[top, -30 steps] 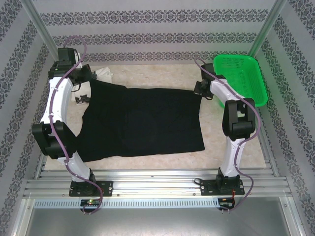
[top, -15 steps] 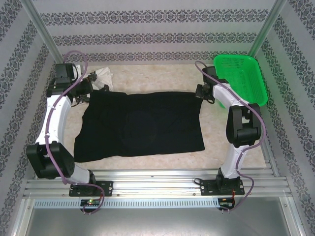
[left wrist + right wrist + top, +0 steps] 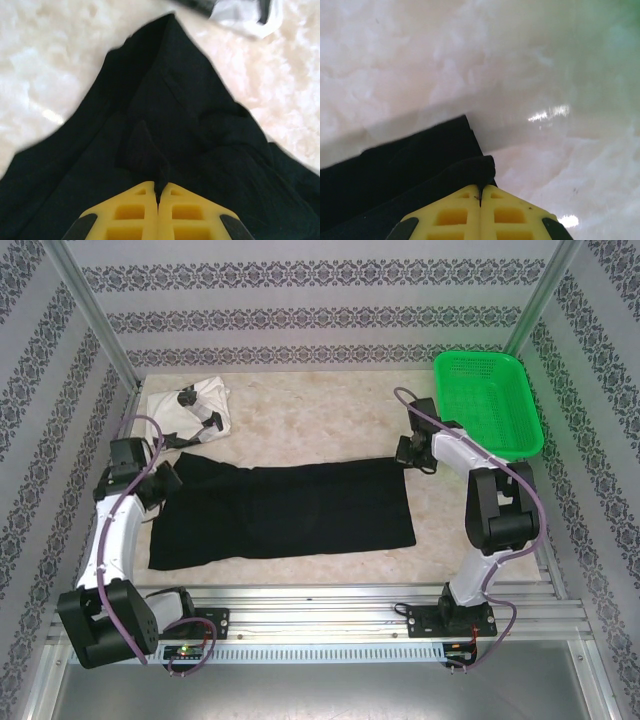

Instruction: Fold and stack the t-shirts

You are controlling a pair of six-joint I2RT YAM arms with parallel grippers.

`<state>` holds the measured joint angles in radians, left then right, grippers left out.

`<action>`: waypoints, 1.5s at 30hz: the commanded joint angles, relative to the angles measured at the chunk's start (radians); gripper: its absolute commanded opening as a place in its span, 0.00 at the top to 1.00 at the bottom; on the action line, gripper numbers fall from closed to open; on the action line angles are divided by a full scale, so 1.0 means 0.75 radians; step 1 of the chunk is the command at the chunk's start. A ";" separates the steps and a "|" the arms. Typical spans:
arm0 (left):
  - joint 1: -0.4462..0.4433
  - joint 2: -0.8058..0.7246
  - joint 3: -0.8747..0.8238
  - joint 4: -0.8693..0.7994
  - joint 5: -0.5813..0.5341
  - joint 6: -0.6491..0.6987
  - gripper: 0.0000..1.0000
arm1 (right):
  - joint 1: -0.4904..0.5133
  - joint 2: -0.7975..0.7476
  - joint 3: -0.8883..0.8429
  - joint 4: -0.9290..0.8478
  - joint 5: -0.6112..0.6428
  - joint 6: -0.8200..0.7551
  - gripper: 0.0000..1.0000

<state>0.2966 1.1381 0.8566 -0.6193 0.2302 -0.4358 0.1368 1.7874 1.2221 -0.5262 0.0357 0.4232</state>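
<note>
I will next lower the still-raised hem back and down with my right gripper onto the black t-shirt's end by the basket, and release.
The black t-shirt lies across the middle of the table as a wide, low band. My left gripper is at its far left corner, and in the left wrist view the yellow fingers are shut on a pinched fold of the black cloth. My right gripper is at the far right corner, shut on the black hem. The white t-shirt with black marks lies crumpled at the back left, and its edge shows beyond the black one.
A green mesh basket stands at the back right, just behind my right arm. The marbled tabletop is bare behind the black shirt. Patterned walls and metal posts close in the sides, and a metal rail runs along the near edge.
Both grippers have drawn the black shirt's far edge toward the near side, so it looks narrower front to back. The left arm moved toward the near side, uncovering the white t-shirt.
</note>
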 commanded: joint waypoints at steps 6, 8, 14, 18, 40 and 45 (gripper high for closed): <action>0.016 -0.083 -0.130 0.011 -0.101 -0.133 1.00 | 0.058 -0.125 -0.142 -0.020 0.039 0.101 1.00; 0.016 -0.087 -0.139 0.010 -0.112 -0.133 1.00 | 0.073 -0.156 -0.187 -0.020 0.046 0.120 1.00; 0.018 -0.080 -0.171 -0.002 -0.171 -0.133 1.00 | 0.131 -0.215 -0.306 -0.015 0.077 0.172 1.00; 0.019 -0.063 -0.197 0.006 -0.194 -0.139 1.00 | 0.139 -0.222 -0.354 -0.004 0.070 0.194 1.00; 0.020 -0.102 -0.046 -0.124 -0.313 -0.185 0.32 | 0.144 -0.484 -0.404 -0.066 0.057 0.212 0.54; 0.020 -0.026 -0.013 -0.036 -0.260 -0.186 0.22 | 0.118 -0.443 -0.350 0.002 -0.067 0.187 0.48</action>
<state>0.3031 1.0901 0.8379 -0.6605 0.0257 -0.5701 0.2375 1.4269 0.9184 -0.5476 0.0483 0.5854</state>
